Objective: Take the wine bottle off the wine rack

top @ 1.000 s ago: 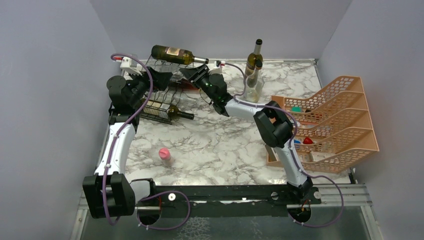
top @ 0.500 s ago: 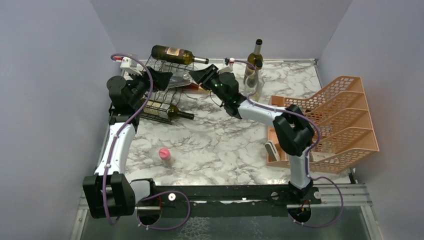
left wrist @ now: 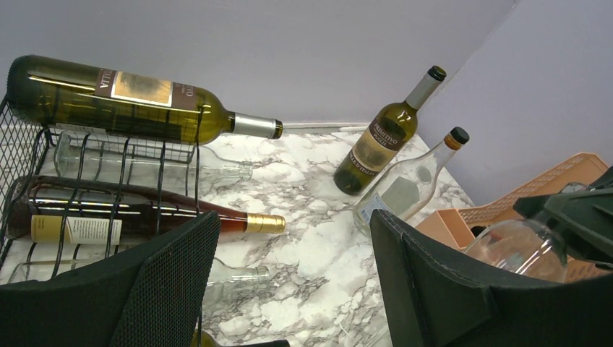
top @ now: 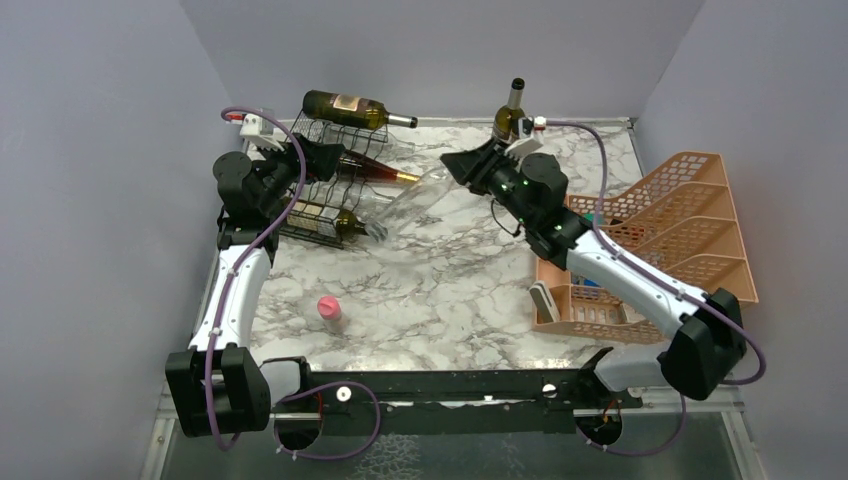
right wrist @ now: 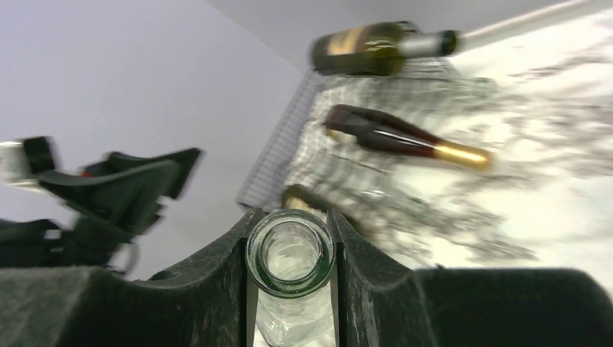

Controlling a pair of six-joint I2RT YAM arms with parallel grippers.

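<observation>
My right gripper swings away from the rack (top: 322, 196) next and tilts the held bottle upright, then lowers it onto marble beside the corked bottle.
My right gripper (right wrist: 289, 233) is shut on the neck of a clear glass wine bottle (right wrist: 290, 254), whose open mouth faces the right wrist camera. In the top view that bottle (top: 408, 196) is a blur in the air just right of the black wire wine rack (top: 322, 196), slanting down from my right gripper (top: 457, 168). The rack holds a green bottle (top: 347, 107) on top, a dark red bottle with a gold cap (top: 372, 170) and lower ones. My left gripper (left wrist: 289, 289) stands open at the rack's left end with nothing between its fingers.
A green bottle (top: 510, 113) and a clear corked bottle (left wrist: 408, 181) stand at the back of the table. A peach tiered organizer (top: 690, 235) fills the right side. A small pink object (top: 328, 307) sits on the marble top near the left arm.
My right arm has swung right and back from the rack, drawing the clear bottle out with it. The left arm and the other bottles have not moved.
</observation>
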